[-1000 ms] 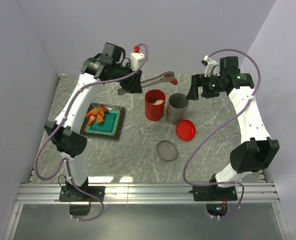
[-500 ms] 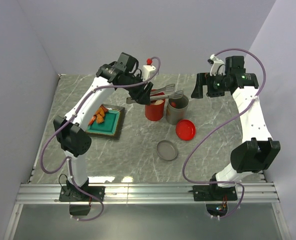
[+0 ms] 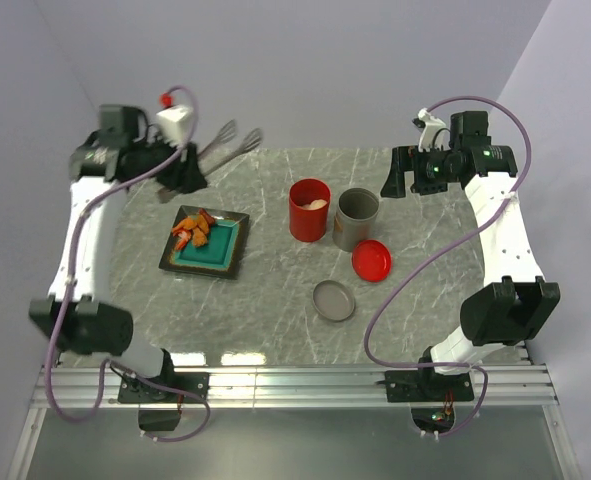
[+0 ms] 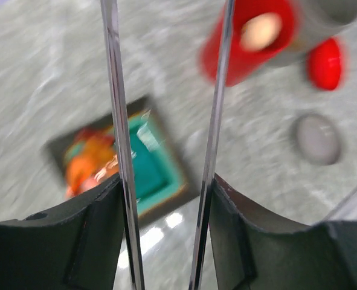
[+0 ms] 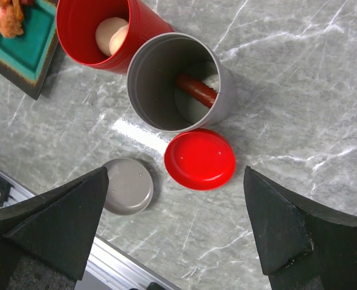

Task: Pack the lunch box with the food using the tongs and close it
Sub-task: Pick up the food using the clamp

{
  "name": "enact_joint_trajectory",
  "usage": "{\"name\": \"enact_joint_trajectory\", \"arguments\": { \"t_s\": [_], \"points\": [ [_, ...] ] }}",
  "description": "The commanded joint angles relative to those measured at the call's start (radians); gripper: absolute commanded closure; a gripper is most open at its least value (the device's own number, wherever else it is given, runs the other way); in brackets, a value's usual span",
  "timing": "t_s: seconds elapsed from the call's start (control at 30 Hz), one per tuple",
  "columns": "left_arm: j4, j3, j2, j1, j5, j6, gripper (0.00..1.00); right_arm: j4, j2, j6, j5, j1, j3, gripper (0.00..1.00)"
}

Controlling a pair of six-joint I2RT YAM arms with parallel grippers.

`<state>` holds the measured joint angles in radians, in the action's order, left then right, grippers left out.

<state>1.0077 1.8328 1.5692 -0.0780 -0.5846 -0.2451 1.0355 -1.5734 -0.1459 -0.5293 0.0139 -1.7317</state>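
Note:
The orange food (image 3: 192, 228) is still on the teal tray, so I should lower my left gripper, bring it back over the food and close the grey metal tongs (image 3: 225, 142).
My left gripper (image 3: 187, 176) (image 4: 166, 181) is at the back left, shut on the grey metal tongs (image 3: 225, 142) (image 4: 119, 121). Their two arms stand apart between my fingers, and their tips carry nothing. The red lunch box (image 3: 309, 208) (image 4: 247, 42) (image 5: 99, 30) stands open mid-table with a beige egg (image 5: 110, 33) inside. Its red lid (image 3: 371, 260) (image 5: 199, 159) lies on the table. Orange food (image 3: 192, 228) (image 4: 90, 163) sits on the teal tray (image 3: 220, 250). My right gripper (image 3: 402, 180) (image 5: 175, 172) hovers open, high above the lids.
A grey cylinder (image 3: 355, 217) (image 5: 166, 96) touches the lunch box's right side, with a red sausage (image 5: 196, 89) in it. Its grey lid (image 3: 334, 300) (image 5: 128, 185) lies near the front. The aluminium rail (image 3: 295, 385) runs along the near edge.
The left arm swung from above the red box and grey cylinder back to the rear left. The tongs opened, and the red piece at their tips is gone. The right arm barely moved.

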Motion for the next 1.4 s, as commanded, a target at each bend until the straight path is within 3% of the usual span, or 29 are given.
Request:
{"name": "enact_joint_trajectory", "arguments": {
  "t_s": [0.0, 0.13, 0.23, 0.4, 0.87, 1.37],
  "points": [
    [0.037, -0.163, -0.147, 0.114, 0.025, -0.121, 0.43, 0.009, 0.004, -0.027, -0.021, 0.004, -0.039, 0.0],
    [0.075, -0.299, -0.198, 0.279, 0.08, -0.253, 0.43, 0.008, -0.002, -0.03, -0.037, 0.006, -0.029, 0.0],
    [0.092, -0.383, -0.216, 0.306, 0.152, -0.335, 0.43, 0.011, -0.005, -0.032, -0.044, 0.006, -0.032, 0.0],
    [0.072, -0.526, -0.255, 0.308, 0.207, -0.37, 0.41, 0.015, -0.005, -0.037, -0.041, 0.008, -0.034, 0.0],
    [-0.01, -0.731, -0.301, 0.287, 0.295, -0.323, 0.43, 0.015, -0.005, -0.03, -0.043, 0.006, -0.023, 0.0],
    [-0.087, -0.739, -0.218, 0.216, 0.365, -0.234, 0.46, 0.014, -0.01, -0.03, -0.043, 0.006, -0.017, 0.0]
  ]
}}
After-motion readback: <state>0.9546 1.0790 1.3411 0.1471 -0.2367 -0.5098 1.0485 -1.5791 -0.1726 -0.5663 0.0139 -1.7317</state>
